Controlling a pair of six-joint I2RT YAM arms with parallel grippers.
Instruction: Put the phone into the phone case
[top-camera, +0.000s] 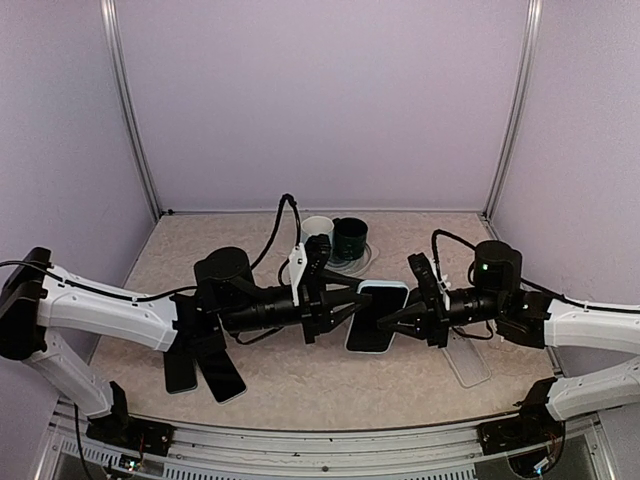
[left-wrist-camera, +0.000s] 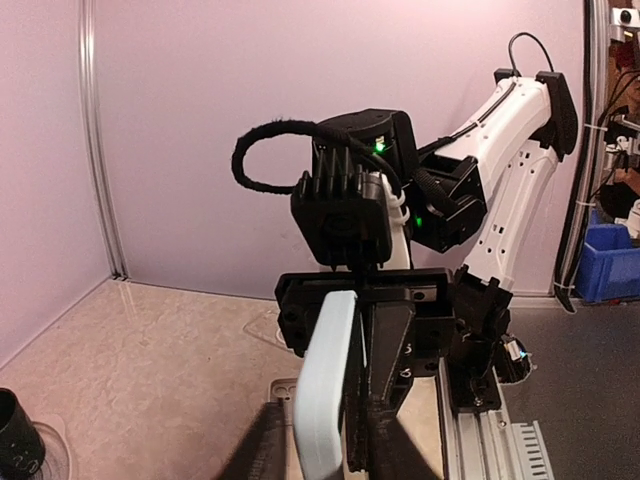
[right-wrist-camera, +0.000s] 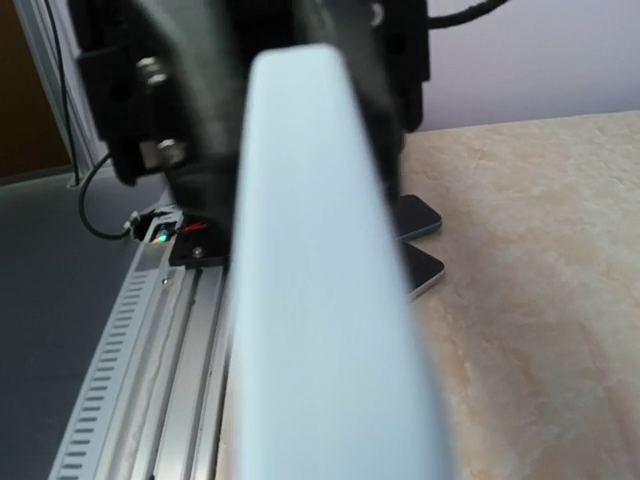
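Observation:
The phone sits inside the phone case's rim, so my right gripper will next lower and tip downward to release the case flat on the bare tabletop below.
A light blue phone case (top-camera: 379, 292) is held on edge above the table's middle, between both arms. A dark phone (top-camera: 372, 322) face shows inside its rim. My left gripper (top-camera: 347, 311) is open around the case's left side and my right gripper (top-camera: 398, 322) grips its right side. In the left wrist view the phone case (left-wrist-camera: 325, 385) stands edge-on between my fingers (left-wrist-camera: 264, 446), with a dark slab against its right face. In the right wrist view the blurred phone case (right-wrist-camera: 330, 300) fills the middle of the frame and hides part of my left gripper.
Two spare dark phones (top-camera: 190, 362) (top-camera: 224, 378) lie on the table at the left, under the left arm. A clear case (top-camera: 467, 358) lies at the right. A white cup (top-camera: 318, 230) and a dark cup (top-camera: 351, 238) stand at the back.

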